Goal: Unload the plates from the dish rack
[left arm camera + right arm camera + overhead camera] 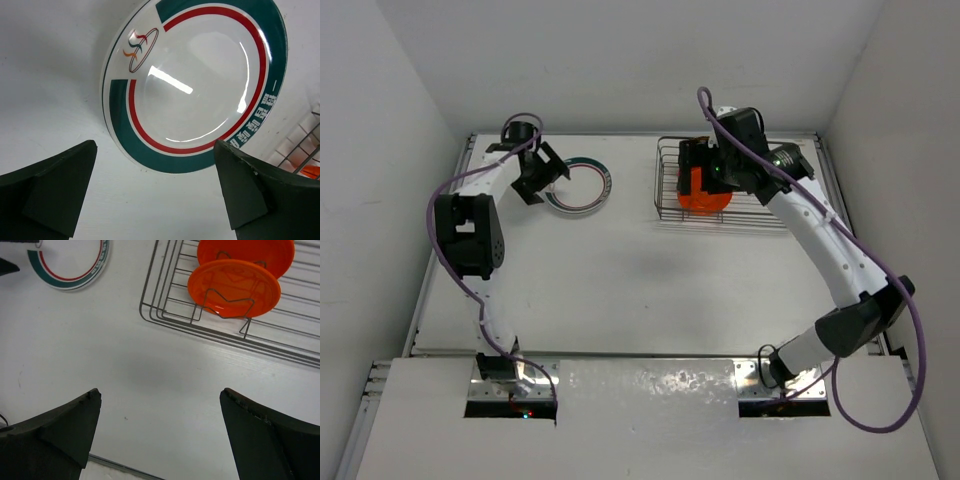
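Note:
Next, my right gripper turns, then goes down and outward onto the rim of the nearer orange plate.
A white plate (582, 186) with teal and red rim bands lies flat on the table at the back left; it also shows in the left wrist view (200, 80) and the right wrist view (70, 265). My left gripper (548, 182) (156, 145) is open and empty, right at that plate's near-left rim. Two orange plates (705, 196) stand on edge in the wire dish rack (665, 185), one (234, 287) in front of the other (245, 252). My right gripper (692, 168) (161, 391) is open and empty, held above the rack's left part.
The dish rack (165, 315) sits at the back right of the white table (640, 280). White walls close in the table at the back and sides. A raised edge runs along the table's near side (115, 465).

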Controlling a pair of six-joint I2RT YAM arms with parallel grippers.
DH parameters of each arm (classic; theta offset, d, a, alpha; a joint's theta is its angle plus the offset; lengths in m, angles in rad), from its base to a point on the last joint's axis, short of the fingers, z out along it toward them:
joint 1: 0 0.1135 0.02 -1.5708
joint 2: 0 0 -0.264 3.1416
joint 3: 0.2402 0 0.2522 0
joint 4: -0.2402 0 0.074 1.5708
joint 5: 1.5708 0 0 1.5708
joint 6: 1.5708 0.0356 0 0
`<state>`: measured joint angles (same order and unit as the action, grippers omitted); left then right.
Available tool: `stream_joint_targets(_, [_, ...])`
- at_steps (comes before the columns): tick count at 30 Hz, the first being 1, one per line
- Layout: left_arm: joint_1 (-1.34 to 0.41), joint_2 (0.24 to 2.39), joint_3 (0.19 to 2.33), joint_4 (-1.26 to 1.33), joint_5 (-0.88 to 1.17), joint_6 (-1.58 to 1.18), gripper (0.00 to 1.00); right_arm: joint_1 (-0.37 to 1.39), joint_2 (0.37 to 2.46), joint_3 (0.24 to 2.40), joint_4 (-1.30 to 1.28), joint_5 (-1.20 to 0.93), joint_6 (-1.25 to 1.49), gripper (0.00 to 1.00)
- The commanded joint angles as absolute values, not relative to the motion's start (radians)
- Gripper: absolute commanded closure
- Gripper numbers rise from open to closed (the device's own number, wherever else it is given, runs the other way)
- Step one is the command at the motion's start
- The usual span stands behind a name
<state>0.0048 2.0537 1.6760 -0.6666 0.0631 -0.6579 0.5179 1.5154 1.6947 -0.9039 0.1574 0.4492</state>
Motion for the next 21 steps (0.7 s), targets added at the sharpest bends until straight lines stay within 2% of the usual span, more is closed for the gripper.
stream_joint_targets(1, [0.011, 2.060, 1.715, -0.699, 0.070, -0.637, 0.00, 0.445, 1.542, 1.732, -0.922, 0.072, 0.543, 0.01])
stream_joint_targets(5, [0.011, 2.046, 1.772, -0.817, 0.014, -0.627, 0.00, 0.375, 1.557, 1.694, -0.868, 0.143, 0.670, 0.01])
stream_joint_targets(9, [-0.001, 1.886, 1.752, -0.891, -0.104, -0.583, 0.00, 0.304, 1.612, 1.690, -0.831, 0.239, 0.952, 0.01])
stream_joint_targets(12, [-0.041, 1.724, 1.671, -0.864, -0.109, -0.534, 0.00, 0.278, 1.650, 1.654, -0.812, 0.330, 1.218, 0.01])
stream_joint_targets(14, [-0.067, 1.639, 1.616, -0.827, -0.087, -0.506, 0.00, 0.278, 1.651, 1.586, -0.685, 0.373, 1.351, 0.06])
stream_joint_targets(15, [-0.099, 1.568, 1.570, -0.804, -0.072, -0.479, 0.00, 0.276, 1.649, 1.498, -0.538, 0.373, 1.458, 0.14])
stream_joint_targets(16, [-0.113, 1.534, 1.545, -0.789, -0.054, -0.463, 0.00, 0.275, 1.655, 1.459, -0.476, 0.370, 1.501, 0.17])
stream_joint_targets(21, [-0.140, 1.378, 1.390, -0.759, 0.052, -0.423, 0.00, 0.275, 1.790, 1.546, -0.466, 0.394, 1.632, 0.28])
